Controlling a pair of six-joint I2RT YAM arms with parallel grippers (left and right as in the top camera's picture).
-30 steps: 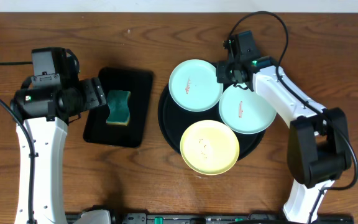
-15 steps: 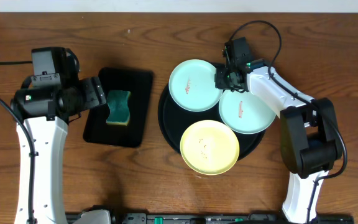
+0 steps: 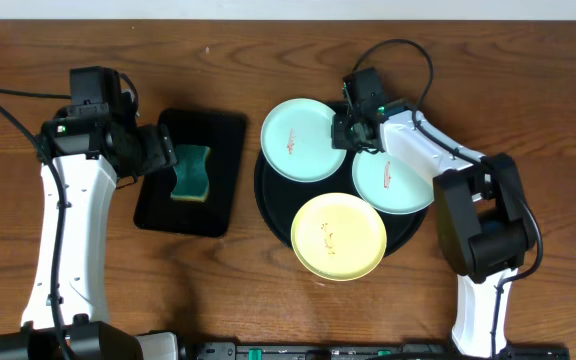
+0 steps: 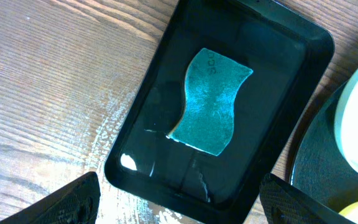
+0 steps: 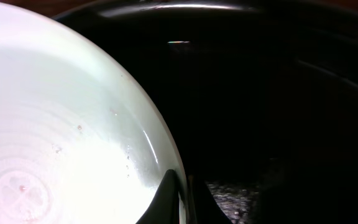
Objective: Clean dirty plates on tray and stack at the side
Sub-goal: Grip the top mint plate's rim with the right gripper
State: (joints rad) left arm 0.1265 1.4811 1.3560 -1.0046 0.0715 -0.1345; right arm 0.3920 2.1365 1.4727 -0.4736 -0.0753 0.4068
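Next, my left gripper turns and lowers into the rectangular tray.
Three plates lie on the round black tray (image 3: 270, 190): a mint plate (image 3: 303, 140) at the upper left with a red smudge, a second mint plate (image 3: 400, 183) at the right with a smudge, and a yellow plate (image 3: 338, 236) in front. My right gripper (image 3: 346, 130) is shut on the right rim of the upper-left mint plate (image 5: 67, 149); its fingers (image 5: 184, 198) pinch the rim over the tray (image 5: 278, 93). My left gripper (image 3: 163, 155) is open and empty above the near end of the rectangular tray (image 4: 166, 112).
A teal wavy sponge (image 3: 190, 172) lies in the small rectangular black tray (image 3: 223, 140) left of the round tray; it also shows in the left wrist view (image 4: 211, 102). Bare wooden table (image 3: 528, 100) surrounds both trays. A cable loops above the right arm.
My right gripper has closed on the upper-left mint plate's rim and dragged it a little left. My left arm has moved down toward the sponge tray.
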